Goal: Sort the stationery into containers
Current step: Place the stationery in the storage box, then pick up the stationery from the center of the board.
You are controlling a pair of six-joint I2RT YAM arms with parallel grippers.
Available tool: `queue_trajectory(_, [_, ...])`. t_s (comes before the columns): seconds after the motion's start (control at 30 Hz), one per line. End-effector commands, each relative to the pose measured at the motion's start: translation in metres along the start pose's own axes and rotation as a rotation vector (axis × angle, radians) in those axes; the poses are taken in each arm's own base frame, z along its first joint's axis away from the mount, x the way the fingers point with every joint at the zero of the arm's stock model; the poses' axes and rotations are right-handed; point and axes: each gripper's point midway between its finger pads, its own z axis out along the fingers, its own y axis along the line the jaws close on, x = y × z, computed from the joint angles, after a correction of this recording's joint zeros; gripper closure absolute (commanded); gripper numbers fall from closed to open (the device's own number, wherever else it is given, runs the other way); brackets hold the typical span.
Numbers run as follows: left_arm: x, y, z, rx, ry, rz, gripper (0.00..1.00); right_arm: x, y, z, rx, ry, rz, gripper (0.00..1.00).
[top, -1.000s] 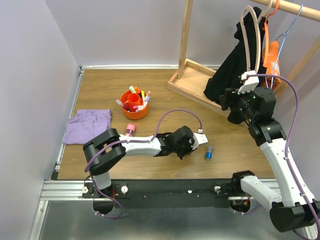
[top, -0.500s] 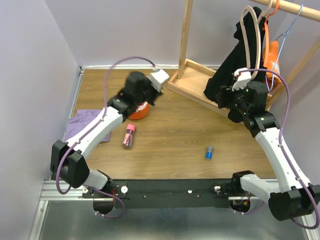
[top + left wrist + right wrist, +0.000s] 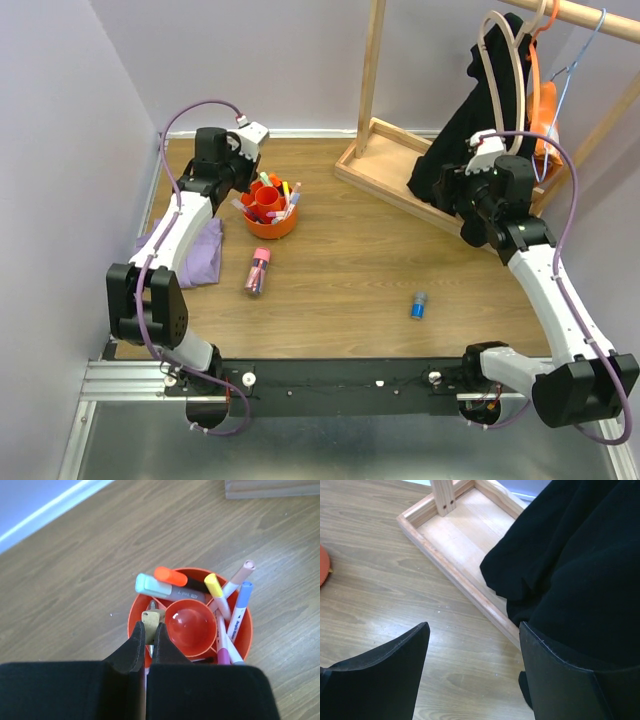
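My left gripper lowers toward the tub's section beside the central cup next and releases the small tan eraser (image 3: 151, 620), since it already hangs above that section.
The round orange tub (image 3: 270, 216) stands at the back left and holds several markers and highlighters. In the left wrist view the tub (image 3: 246, 630) is right below, with an orange highlighter (image 3: 172, 576), a yellow-capped marker (image 3: 212, 585) and a blue-capped pen (image 3: 240, 607) in its compartments. My left gripper (image 3: 148, 630) is shut on the small tan eraser (image 3: 151, 620), held over the tub's left compartment beside the central cup (image 3: 191, 628). From above, the left gripper (image 3: 240, 165) is at the tub's back left. The clear pink-capped tube (image 3: 258, 270) and the small blue cylinder (image 3: 418, 305) lie on the table. My right gripper (image 3: 472, 630) is open and empty, above the table.
The folded purple cloth (image 3: 200, 250) lies at the left, partly under the left arm. The wooden rack base (image 3: 390, 160) and a hanging black garment (image 3: 470, 130) stand at the back right. The garment (image 3: 580, 565) is close to my right finger.
My left arm has swung from the table's middle to the back left, over the orange tub. The right arm has shifted only slightly.
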Motion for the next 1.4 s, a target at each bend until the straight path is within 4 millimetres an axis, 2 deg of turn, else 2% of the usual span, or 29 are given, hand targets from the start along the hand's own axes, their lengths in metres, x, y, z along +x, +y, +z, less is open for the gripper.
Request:
queue_trajectory(0.0, [0.023,0.014,0.008,-0.004,0.038,-0.103,1.0,-0.015,-0.01,0.002,0.015,-0.027,0.001,0.2])
queue_trajectory(0.13, [0.039,0.027,0.015,-0.026,0.066,-0.134,1.0,-0.01,-0.009,0.006,0.006,-0.015,0.002,0.2])
queue_trajectory(0.3, [0.05,0.023,0.023,0.006,0.106,-0.141,0.99,-0.008,-0.007,0.012,-0.008,-0.009,0.007,0.2])
queue_trajectory(0.43, [0.068,0.018,0.03,0.026,0.156,-0.174,0.87,-0.006,-0.006,0.014,-0.016,-0.002,0.005,0.2])
queue_trajectory(0.5, [0.073,0.016,0.031,0.034,0.168,-0.182,0.86,-0.004,-0.005,0.014,-0.023,0.004,0.006,0.21])
queue_trajectory(0.6, [0.077,0.016,0.032,0.026,0.175,-0.188,0.74,-0.003,-0.002,0.014,-0.039,0.012,0.001,0.21])
queue_trajectory(0.63, [0.076,0.017,0.03,0.02,0.171,-0.188,0.65,-0.002,0.001,0.014,-0.061,0.015,-0.01,0.21])
queue_trajectory(0.7, [0.072,0.02,0.028,0.0,0.164,-0.182,0.58,0.001,0.007,0.013,-0.096,0.031,-0.02,0.2])
queue_trajectory(0.73, [0.065,0.022,0.024,-0.009,0.144,-0.177,0.55,0.001,0.016,0.011,-0.159,0.033,-0.052,0.2])
queue_trajectory(0.8, [0.054,0.025,0.02,-0.022,0.118,-0.175,0.52,0.009,0.028,0.007,-0.239,0.065,-0.086,0.2])
queue_trajectory(0.83, [0.043,0.026,0.014,-0.031,0.085,-0.17,0.5,0.009,0.038,0.004,-0.304,0.061,-0.109,0.2])
queue_trajectory(0.93, [0.026,0.026,0.003,-0.037,0.043,-0.174,0.47,0.013,0.054,-0.001,-0.402,0.078,-0.108,0.2])
queue_trajectory(1.0, [0.023,0.027,-0.003,-0.053,0.036,-0.176,0.46,0.015,0.059,-0.001,-0.442,0.106,-0.096,0.2])
queue_trajectory(1.07, [0.016,0.027,-0.019,-0.079,0.013,-0.163,0.43,0.013,0.066,-0.006,-0.495,0.111,-0.119,0.21])
queue_trajectory(1.1, [0.022,0.025,-0.024,-0.087,0.022,-0.158,0.42,0.025,0.07,-0.011,-0.529,0.156,-0.124,0.21])
queue_trajectory(1.13, [0.018,0.025,-0.038,-0.109,0.009,-0.147,0.39,0.032,0.08,-0.019,-0.604,0.173,-0.142,0.21])
queue_trajectory(1.17, [0.019,0.023,-0.044,-0.115,0.009,-0.147,0.37,0.041,0.081,-0.023,-0.663,0.171,-0.273,0.21])
queue_trajectory(1.2, [0.029,0.019,-0.048,-0.115,0.025,-0.152,0.35,0.065,0.085,-0.039,-0.726,0.259,-0.294,0.21])
queue_trajectory(1.23, [0.026,0.018,-0.06,-0.137,0.004,-0.148,0.3,0.077,0.086,-0.045,-0.77,0.292,-0.342,0.22])
queue_trajectory(1.27, [0.029,0.017,-0.064,-0.147,0.003,-0.155,0.27,0.087,0.084,-0.049,-0.828,0.279,-0.492,0.22])
queue_trajectory(1.3, [0.043,0.012,-0.065,-0.145,0.025,-0.168,0.25,0.106,0.085,-0.066,-0.891,0.352,-0.524,0.22])
queue_trajectory(1.33, [0.045,0.009,-0.07,-0.147,0.021,-0.171,0.23,0.116,0.083,-0.072,-0.931,0.372,-0.589,0.23])
queue_trajectory(1.37, [0.049,0.006,-0.071,-0.141,0.025,-0.176,0.23,0.126,0.075,-0.073,-0.981,0.36,-0.754,0.23])
